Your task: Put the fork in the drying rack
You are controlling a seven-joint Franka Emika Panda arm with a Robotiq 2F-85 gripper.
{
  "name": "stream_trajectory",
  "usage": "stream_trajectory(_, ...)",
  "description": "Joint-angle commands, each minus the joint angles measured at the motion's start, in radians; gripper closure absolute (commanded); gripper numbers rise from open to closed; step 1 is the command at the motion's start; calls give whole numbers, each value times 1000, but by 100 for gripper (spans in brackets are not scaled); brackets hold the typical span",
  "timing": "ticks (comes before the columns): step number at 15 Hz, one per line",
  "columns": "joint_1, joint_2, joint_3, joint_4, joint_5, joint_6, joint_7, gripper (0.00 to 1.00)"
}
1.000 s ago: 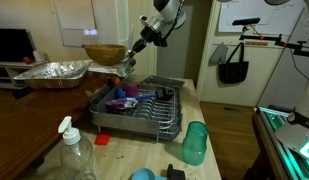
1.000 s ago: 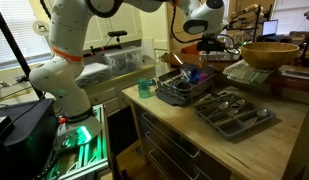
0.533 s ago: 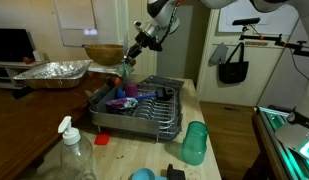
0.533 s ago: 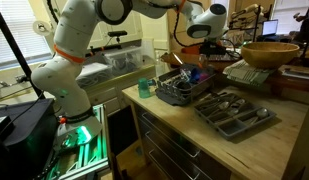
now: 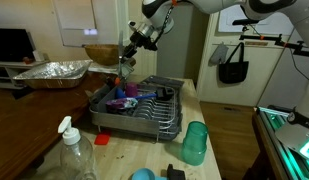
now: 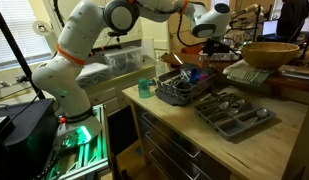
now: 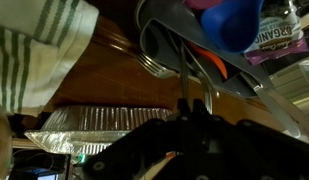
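Observation:
The gripper moves down toward the grey section at the rack's far end next, beside the blue and purple items, because the fork (image 7: 181, 72) still hangs above the rack.
The drying rack (image 5: 159, 115) is silvery wire over a dark grey tray and shows in both exterior views (image 6: 182, 88). My gripper (image 5: 128, 50) hangs above the rack's far end, next to the wooden bowl. In the wrist view my gripper (image 7: 192, 104) is shut on the fork (image 7: 181, 72), whose thin stem runs up from the fingertips to tines near the rack's grey tray edge (image 7: 234, 80). In the exterior views the fork is too thin to make out clearly. Blue and purple items (image 5: 122, 100) lie in the rack.
A wooden bowl (image 5: 104, 53) and a crinkled foil tray (image 5: 54, 72) stand behind the rack. A green cup (image 5: 195, 143) and a pump bottle (image 5: 74, 155) stand in front. A cutlery tray (image 6: 234, 112) lies beside the rack. A striped towel (image 7: 34, 60) hangs nearby.
My gripper has moved slightly sideways and down above the rack's far end near the bowl, still shut on the fork. The arm's wrist has swung along with it.

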Motion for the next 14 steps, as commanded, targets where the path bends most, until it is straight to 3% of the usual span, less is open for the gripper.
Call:
stream_trajectory(1,23,85,-10,125,-74,-68,61,97)
stream_trajectory(6,33,162,8,216,-147,-91,87,97)
stream_trajectory(13,66,230,-30,273,-296,-91,206,97)
stream_trajectory(14,67,235,-33,276,-314,-96,220,70)
